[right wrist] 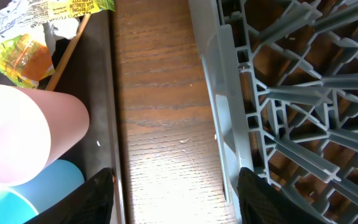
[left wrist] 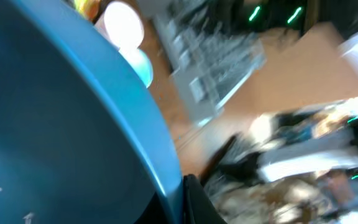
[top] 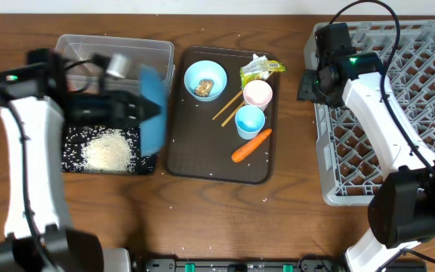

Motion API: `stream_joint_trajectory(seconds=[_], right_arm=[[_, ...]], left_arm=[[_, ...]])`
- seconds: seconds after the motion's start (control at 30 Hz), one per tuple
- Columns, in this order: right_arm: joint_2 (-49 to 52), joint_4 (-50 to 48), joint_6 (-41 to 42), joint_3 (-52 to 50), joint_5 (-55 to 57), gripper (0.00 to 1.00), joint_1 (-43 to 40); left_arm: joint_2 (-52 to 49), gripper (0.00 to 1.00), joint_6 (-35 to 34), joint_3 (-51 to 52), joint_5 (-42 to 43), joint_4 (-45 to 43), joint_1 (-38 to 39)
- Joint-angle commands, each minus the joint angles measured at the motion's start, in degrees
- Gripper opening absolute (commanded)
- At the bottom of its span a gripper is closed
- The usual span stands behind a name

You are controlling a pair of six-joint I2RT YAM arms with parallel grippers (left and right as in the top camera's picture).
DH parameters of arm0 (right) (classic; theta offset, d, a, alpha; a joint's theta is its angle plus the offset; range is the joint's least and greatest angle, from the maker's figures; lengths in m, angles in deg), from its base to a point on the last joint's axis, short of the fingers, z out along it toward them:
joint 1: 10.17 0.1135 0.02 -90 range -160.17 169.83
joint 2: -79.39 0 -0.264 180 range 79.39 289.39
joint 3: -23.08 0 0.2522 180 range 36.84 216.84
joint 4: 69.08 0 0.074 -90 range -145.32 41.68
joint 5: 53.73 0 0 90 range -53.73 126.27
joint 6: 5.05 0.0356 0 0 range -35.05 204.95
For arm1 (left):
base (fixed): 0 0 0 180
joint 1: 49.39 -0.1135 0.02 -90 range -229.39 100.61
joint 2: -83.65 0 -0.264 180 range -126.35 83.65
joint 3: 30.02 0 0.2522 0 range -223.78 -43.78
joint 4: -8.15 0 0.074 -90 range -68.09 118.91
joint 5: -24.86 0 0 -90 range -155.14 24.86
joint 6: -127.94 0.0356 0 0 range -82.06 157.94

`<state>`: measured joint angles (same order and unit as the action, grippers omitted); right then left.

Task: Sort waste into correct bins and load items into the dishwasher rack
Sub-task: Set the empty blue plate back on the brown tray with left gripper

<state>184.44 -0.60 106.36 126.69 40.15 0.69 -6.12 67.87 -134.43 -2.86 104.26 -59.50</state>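
The near part of the serving tray is bare beside the carrot. My left gripper should next lower the bowl toward the tray, turn it upright, and then let go of the bowl's rim there beside the carrot.
My left gripper (top: 138, 109) is shut on the rim of the large dark-blue bowl (top: 152, 106), which stands on edge above the right end of the black tray (top: 71, 163). A heap of white rice (top: 108, 151) lies in that tray. In the left wrist view the bowl (left wrist: 55, 124) fills the left side, with one black finger (left wrist: 197, 202) against its rim. My right gripper (right wrist: 176, 199) is open over bare table between the serving tray and the grey rack (top: 399, 113), with nothing between its fingers. The pink cup (right wrist: 11, 134) and the light-blue cup (right wrist: 23, 193) stand to its left.
The clear tub (top: 115, 51) stands behind the black tray. The brown serving tray (top: 183, 155) holds a small light-blue bowl (top: 205, 79) with a brown lump, a yellow-green wrapper (top: 261, 69), chopsticks (top: 227, 107) and a carrot (top: 251, 145). Loose grains dot the table.
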Motion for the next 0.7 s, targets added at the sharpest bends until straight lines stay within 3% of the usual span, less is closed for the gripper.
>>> stream_joint_trajectory(seconds=[0.0, 0.23, 0.47, 0.67], right_arm=[[-0.7, 0.11, -0.7, -0.39, 0.39, 0.59, -0.28], [-0.7, 0.42, -0.7, -0.39, 0.37, 0.59, -0.28], [-0.7, 0.39, -0.7, -0.39, 0.39, 0.59, -0.28], [-0.7, 0.44, -0.92, -0.39, 0.44, 0.59, -0.28]], left_arm=[[1.49, 0.06, -12.85, -1.2, -21.03, -3.87, 7.8], [0.7, 0.06, -26.51, -0.26, -47.74, -11.41, 26.16], [-2.99, 0.06, -27.28, 2.08, -53.62, -17.86, 41.51], [-10.97, 0.06, -27.91, 2.43, -54.25, -19.54, 47.06]])
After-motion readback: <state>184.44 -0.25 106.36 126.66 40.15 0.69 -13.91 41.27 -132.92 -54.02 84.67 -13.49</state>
